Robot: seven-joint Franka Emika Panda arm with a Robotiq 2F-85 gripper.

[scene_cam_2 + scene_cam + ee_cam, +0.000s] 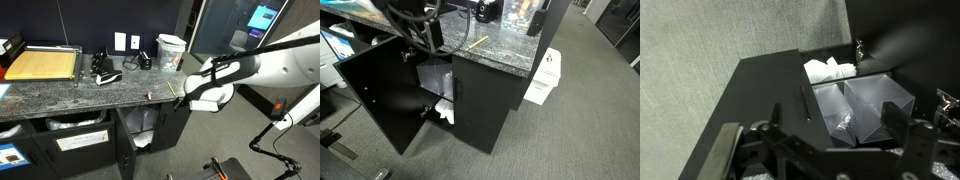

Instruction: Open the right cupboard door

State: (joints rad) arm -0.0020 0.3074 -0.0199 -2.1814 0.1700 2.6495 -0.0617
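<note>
The gripper lowers its open fingers around the door's small handle (pixel 804 104) next, since the handle's upright bar lies below, in line with the gap between them.
The right cupboard door (pixel 485 110) is a matte-black panel with a small vertical handle (pixel 457 88) at its upper inner edge. In the wrist view the door (pixel 755 105) fills the left side, with its handle (pixel 805 100) next to the open interior. My gripper (pixel 840 135) is open and empty, hovering above the handle edge with its fingers apart. In both exterior views it (pixel 183 100) (pixel 430 45) hangs at the counter's front edge, above the cabinet. The matching left door (pixel 380 95) is swung wide open. The right door is closed.
Clear plastic bins (pixel 865 105) and crumpled white material (pixel 828 71) sit inside the cabinet. The granite counter (pixel 100 95) carries a wooden board (pixel 45 65), a cup (pixel 170 50) and a yellow pencil (pixel 475 43). A white box (pixel 545 75) stands on the carpet.
</note>
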